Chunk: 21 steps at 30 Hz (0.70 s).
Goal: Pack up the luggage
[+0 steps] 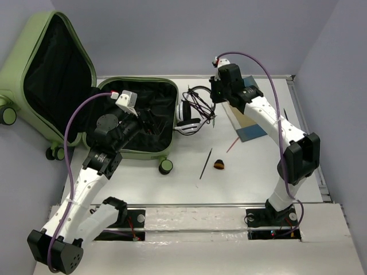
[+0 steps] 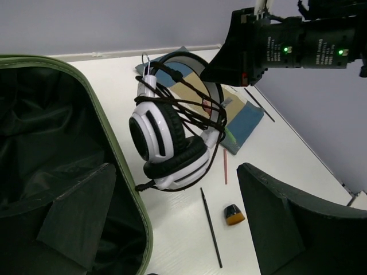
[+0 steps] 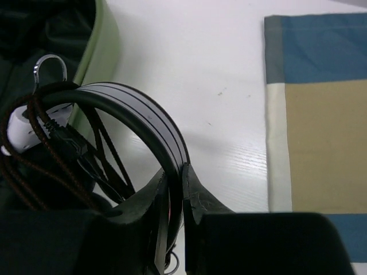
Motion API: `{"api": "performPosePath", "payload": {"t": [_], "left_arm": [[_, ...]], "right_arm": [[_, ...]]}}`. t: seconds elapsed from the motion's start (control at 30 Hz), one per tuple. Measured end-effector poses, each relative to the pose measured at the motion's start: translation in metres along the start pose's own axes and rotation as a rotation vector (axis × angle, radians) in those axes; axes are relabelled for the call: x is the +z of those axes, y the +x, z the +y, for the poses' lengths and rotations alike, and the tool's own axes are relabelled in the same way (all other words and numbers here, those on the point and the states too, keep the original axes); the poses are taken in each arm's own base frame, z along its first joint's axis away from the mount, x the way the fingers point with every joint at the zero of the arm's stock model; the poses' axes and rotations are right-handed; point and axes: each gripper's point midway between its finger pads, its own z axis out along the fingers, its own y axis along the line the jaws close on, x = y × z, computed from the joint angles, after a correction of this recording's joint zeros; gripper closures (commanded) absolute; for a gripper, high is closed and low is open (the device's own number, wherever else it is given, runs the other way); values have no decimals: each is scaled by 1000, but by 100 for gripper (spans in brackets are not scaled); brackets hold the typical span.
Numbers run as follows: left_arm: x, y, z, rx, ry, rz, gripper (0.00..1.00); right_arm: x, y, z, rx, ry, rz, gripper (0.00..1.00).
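Note:
The headphones (image 1: 188, 121) are outside the luggage's rim. So my right gripper next moves toward the luggage's interior (image 1: 153, 95), to its left in the top view, and releases the headphones' headband.
The pale green luggage (image 1: 132, 153) lies open at the left, its lid (image 1: 34, 34) leaning up against the wall and showing black lining. Its rim shows in the left wrist view (image 2: 114, 149) and the right wrist view (image 3: 106, 46). White headphones (image 1: 188, 121) with a black headband and a brown cord wound round them are just right of the case. My right gripper (image 1: 211, 98) is shut on the headband (image 3: 143, 120). The ear cups (image 2: 166, 143) hang well above the table. My left gripper (image 1: 146, 120) is open and empty over the case's right half, facing the headphones (image 2: 183, 229).
A folded blue and tan cloth (image 1: 246, 123) lies under the right arm; it also shows in the right wrist view (image 3: 321, 114). A thin black stick (image 2: 211, 235), a thin red stick (image 2: 225, 166) and a small black-and-orange piece (image 2: 233, 214) lie on the white table.

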Motion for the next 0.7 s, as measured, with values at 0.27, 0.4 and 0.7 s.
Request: {"api": "performPosePath", "payload": {"t": [0.27,0.4,0.7], "left_arm": [[-3,-2,10,-8,-66,-15,1],[-5,-4,12,-10,-83,-22,1],[-10,-10,16,-14,-116,-45,1]], "right_arm": [[-3,-50,49,-4,-76,-102,93],[-3,-64,66,-4,-105,-131,93],[69,-51,143,69,-263,-101,76]]}}
